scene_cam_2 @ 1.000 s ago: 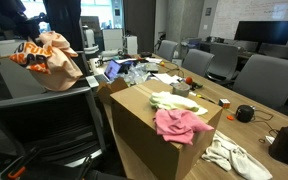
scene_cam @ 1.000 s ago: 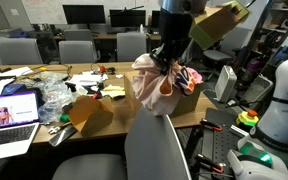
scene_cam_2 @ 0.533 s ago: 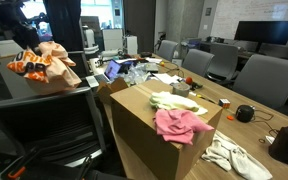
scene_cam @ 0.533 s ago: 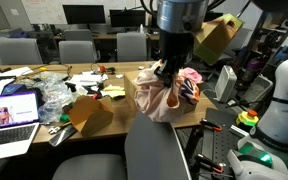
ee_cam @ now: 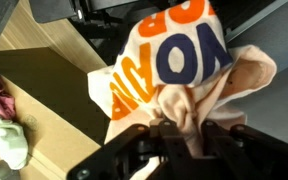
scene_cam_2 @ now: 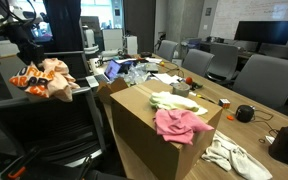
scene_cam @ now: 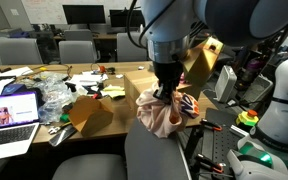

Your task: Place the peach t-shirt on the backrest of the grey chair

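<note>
The robot's gripper will next lower the bunched shirt (scene_cam_2: 46, 78) onto the top edge of the backrest and then let go of the shirt's fold, as the shirt hangs just above the grey chair backrest (scene_cam: 156, 150).
The peach t-shirt (scene_cam: 159, 112) with orange and navy print hangs bunched from my gripper (scene_cam: 165, 93), which is shut on it. It hangs just above the top of the grey chair backrest (scene_cam: 156, 150) at the bottom middle of an exterior view. In an exterior view the shirt (scene_cam_2: 46, 78) hangs over the dark chair (scene_cam_2: 44, 125) at the left. In the wrist view the shirt (ee_cam: 179, 65) fills the middle, pinched between my jaws (ee_cam: 180, 132).
A cardboard box (scene_cam_2: 154, 140) holds pink (scene_cam_2: 180, 125) and pale green cloths. The wooden table (scene_cam: 114, 75) carries a laptop (scene_cam: 9, 112), a cardboard box (scene_cam: 91, 113), plastic wrap and clutter. Office chairs stand behind. A white machine (scene_cam: 282, 100) stands to the side.
My gripper has moved down with the peach t-shirt, from above table height to just over the grey chair's backrest. The shirt stays bunched in the jaws.
</note>
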Robot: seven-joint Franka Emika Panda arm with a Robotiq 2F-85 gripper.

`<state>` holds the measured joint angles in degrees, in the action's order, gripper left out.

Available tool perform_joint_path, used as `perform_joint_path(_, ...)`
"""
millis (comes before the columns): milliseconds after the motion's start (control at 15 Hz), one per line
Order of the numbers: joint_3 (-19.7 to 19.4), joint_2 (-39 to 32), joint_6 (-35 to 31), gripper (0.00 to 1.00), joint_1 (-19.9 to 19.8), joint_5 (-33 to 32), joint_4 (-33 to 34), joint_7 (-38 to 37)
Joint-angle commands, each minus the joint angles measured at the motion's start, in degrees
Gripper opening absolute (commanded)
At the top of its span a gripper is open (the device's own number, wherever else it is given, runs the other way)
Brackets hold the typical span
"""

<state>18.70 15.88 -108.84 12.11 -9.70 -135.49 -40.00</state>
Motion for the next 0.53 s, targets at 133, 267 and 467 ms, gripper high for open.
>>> perform_joint_path(133,-0.5,-5.8,-1.7,0.05,-0.3,0.3,1.6,1.9)
perform_joint_path(267,-0.8,-7.4,-1.8,0.05,-0.3,0.2,2.0,1.9)
perform_joint_path(467,-1.3,-8.7,-1.6,0.05,0.0,0.4,2.4,1.9)
